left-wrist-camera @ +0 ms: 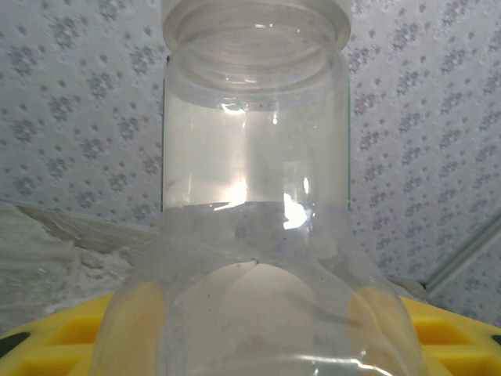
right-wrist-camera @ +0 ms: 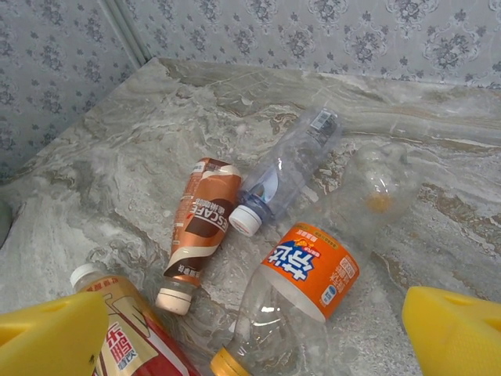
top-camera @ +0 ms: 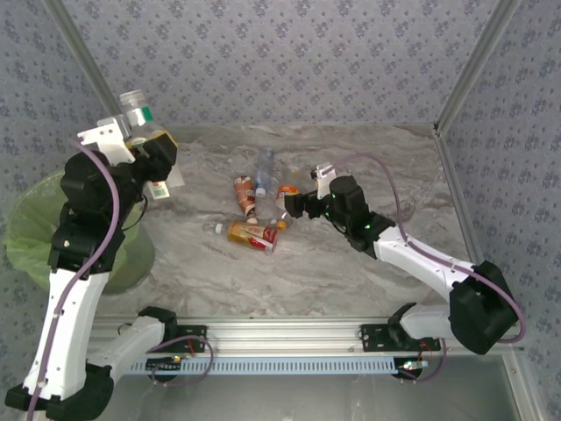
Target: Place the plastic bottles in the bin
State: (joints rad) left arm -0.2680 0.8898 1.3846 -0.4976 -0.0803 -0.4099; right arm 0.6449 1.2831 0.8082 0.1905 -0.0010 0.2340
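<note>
My left gripper holds the clear bottle beyond the opening, so it will next move back and down over the light-green bag of the bin to let go.
My left gripper is raised at the table's back left and shut on a clear plastic bottle that points up. That bottle stands between the yellow fingers in the left wrist view. The bin, lined with a light-green bag, stands down to the left of that gripper. Several bottles lie in a cluster mid-table. My right gripper hovers open over them, its fingers on either side of an orange-label bottle. Around that one lie a brown bottle, a clear white-capped bottle and a red-and-yellow bottle.
The orange-label bottle lies on the marble table with its clear base toward the back. Patterned walls with metal corner posts close the back and sides. A metal rail carrying the arm bases runs along the near edge.
</note>
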